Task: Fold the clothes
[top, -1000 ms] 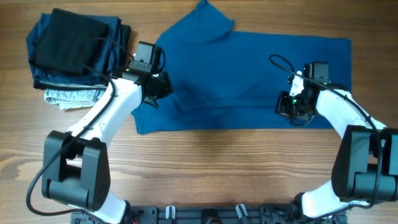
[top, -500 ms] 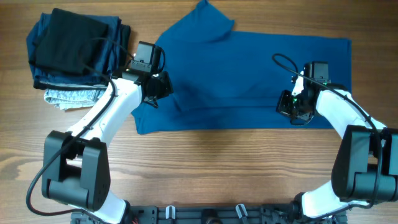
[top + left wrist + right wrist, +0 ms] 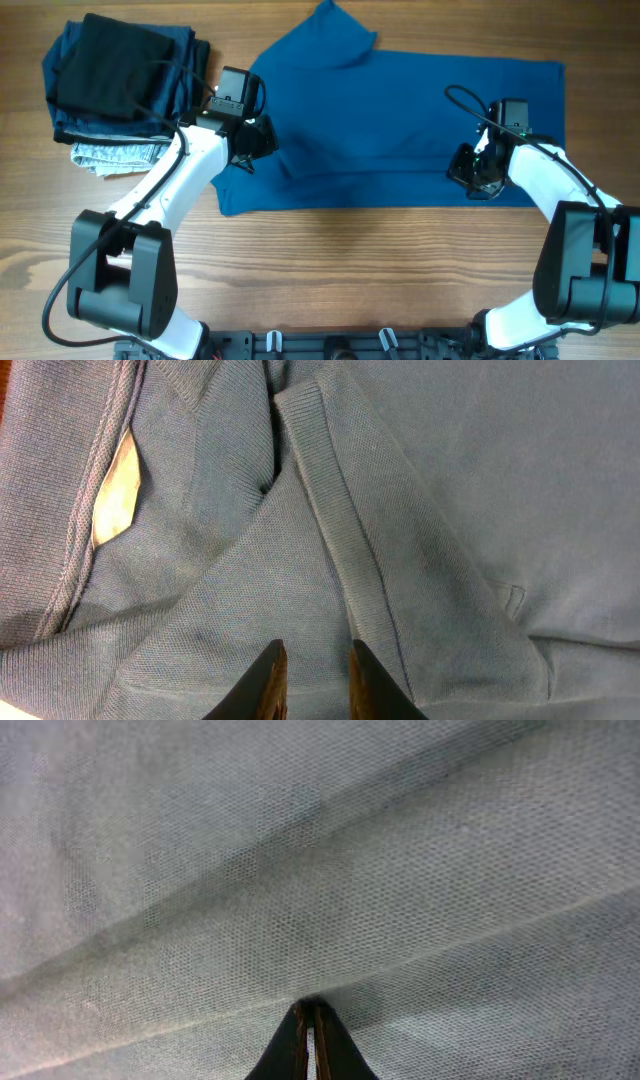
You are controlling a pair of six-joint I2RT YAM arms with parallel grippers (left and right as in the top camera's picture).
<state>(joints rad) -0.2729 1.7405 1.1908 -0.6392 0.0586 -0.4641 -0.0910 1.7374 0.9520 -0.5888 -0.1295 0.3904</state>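
The shirt's middle (image 3: 371, 165) lies left of my right gripper in the overhead view. My right gripper should open briefly where it is next, and then move there with its fingers shut and no cloth between them.
The blue T-shirt (image 3: 400, 110) lies flat across the far half of the wooden table, folded lengthwise, with one sleeve sticking out at the top. My left gripper (image 3: 262, 140) hovers above its left end near the collar. In the left wrist view its fingers (image 3: 272, 675) stand a little apart over the fabric (image 3: 450, 480), beside a ribbed hem and the neck label (image 3: 115, 490). My right gripper (image 3: 468, 178) is at the shirt's lower right. In the right wrist view it (image 3: 312, 1020) is shut with no cloth between its fingers, its tips against the shirt (image 3: 300, 850).
A stack of folded garments sits at the back left: a black one (image 3: 105, 65) on dark blue ones (image 3: 190, 50), with a light grey speckled one (image 3: 110, 155) below. Bare wooden table (image 3: 330, 270) runs along the front.
My right gripper has shifted slightly to the right with its fingers shut and empty. The left arm and the shirt's outline have not visibly moved.
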